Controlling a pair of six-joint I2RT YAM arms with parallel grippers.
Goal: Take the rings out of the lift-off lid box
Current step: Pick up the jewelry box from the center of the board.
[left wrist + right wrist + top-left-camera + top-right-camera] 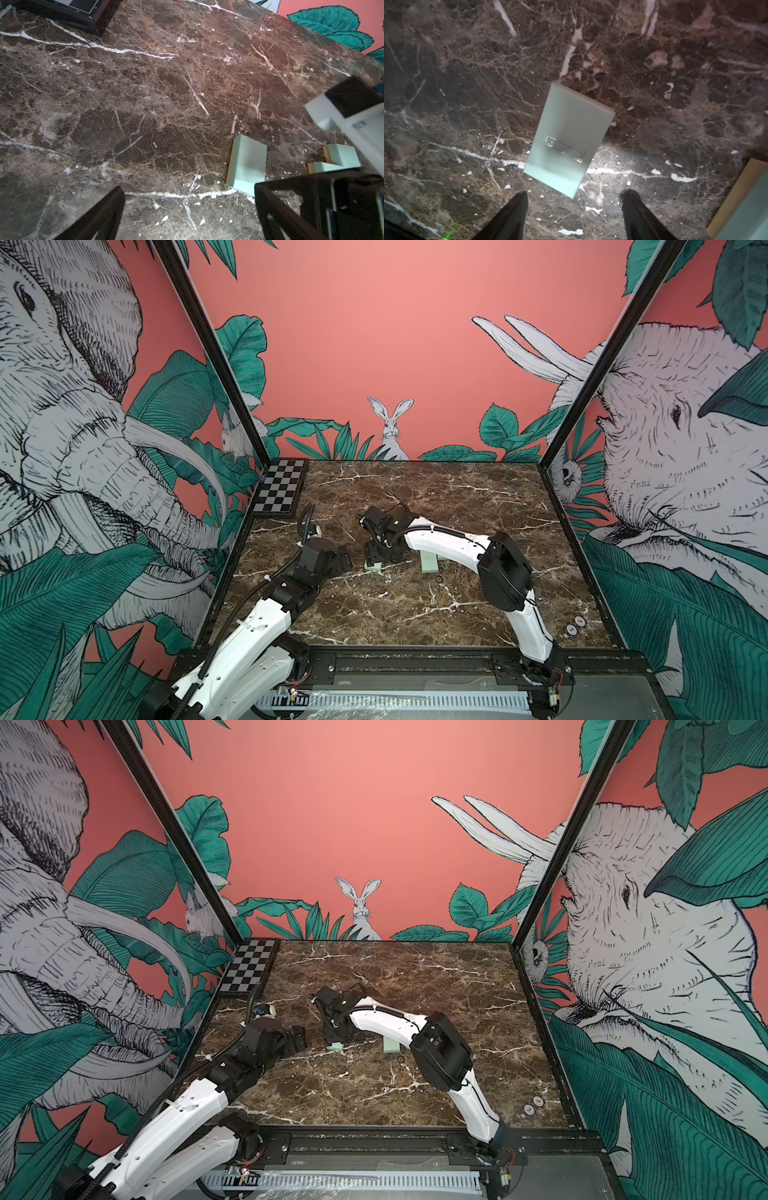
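The lid's labelled end (373, 566) (558, 160) lies below and outward of my right gripper's fingers. My right gripper should lower outward and away from the box to close across that end.
The mint-green lid (569, 141) lies flat on the marble with its embossed label up, apart from the box. My right gripper (575, 195) hovers just above the lid's near end, open, with nothing between its fingers. The mint-green box (430, 562) stands a short way to the right, its inside hidden. One thin dark ring (439, 580) lies on the table in front of the box, and it shows in both top views (400, 1060). My left gripper (189, 193) is open and empty over bare marble, left of the lid (247, 164).
A checkerboard (279, 491) lies in the far left corner of the table. Two round tokens (575, 626) sit near the front right edge. The right forearm (449, 541) arches over the box. Patterned walls close in three sides of the table.
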